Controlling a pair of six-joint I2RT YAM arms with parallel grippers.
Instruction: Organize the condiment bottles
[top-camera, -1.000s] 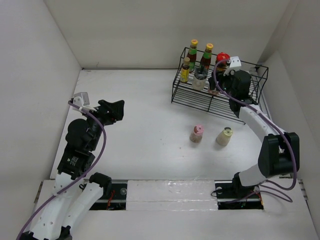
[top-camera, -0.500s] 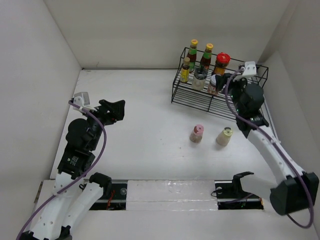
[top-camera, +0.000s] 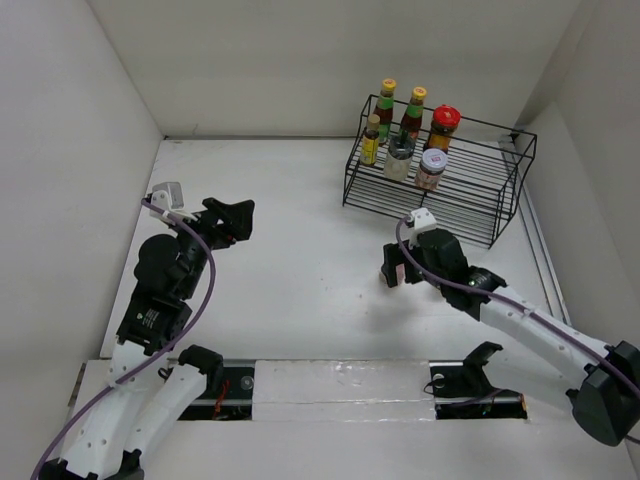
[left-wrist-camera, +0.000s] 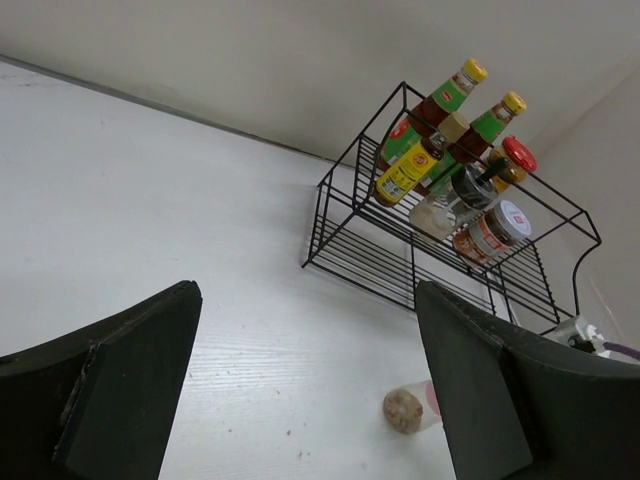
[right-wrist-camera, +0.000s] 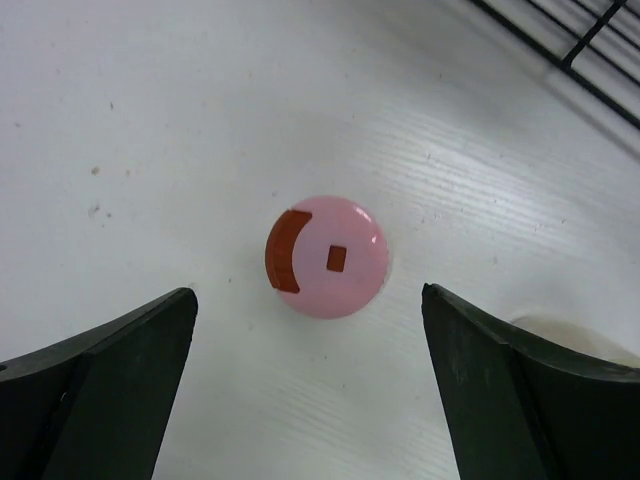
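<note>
Next, my right gripper lowers its open fingers around the pink cap (top-camera: 400, 272) (right-wrist-camera: 327, 257) and closes, since the cap lies below, in line with the gap between them.
The pink-capped bottle (right-wrist-camera: 327, 257) stands on the table right under my open right gripper (right-wrist-camera: 308, 300), its cap between the two fingers and touching neither. In the top view my right gripper (top-camera: 405, 262) covers most of that bottle (top-camera: 392, 274), and the arm hides the cream bottle, whose pale edge (right-wrist-camera: 560, 328) shows by the right finger. In the black wire rack (top-camera: 470, 215) stand two tall yellow-capped bottles (top-camera: 386, 102) (top-camera: 414, 110), the red-lidded jar (top-camera: 444, 125), the small yellow bottle (top-camera: 371, 141), the grinder (top-camera: 399, 156) and the white-lidded jar (top-camera: 430, 169). My left gripper (top-camera: 235, 218) is open and empty, far left.
White walls close the table in at the left, back and right. The rack's near tier is bare wire. In the left wrist view the rack (left-wrist-camera: 360, 270) stands far ahead, with the pink-capped bottle (left-wrist-camera: 405, 410) low between my fingers.
My right gripper has left the rack, where the white-lidded jar now stands free, and swung back and down over the pink-capped bottle. The left arm has barely moved.
</note>
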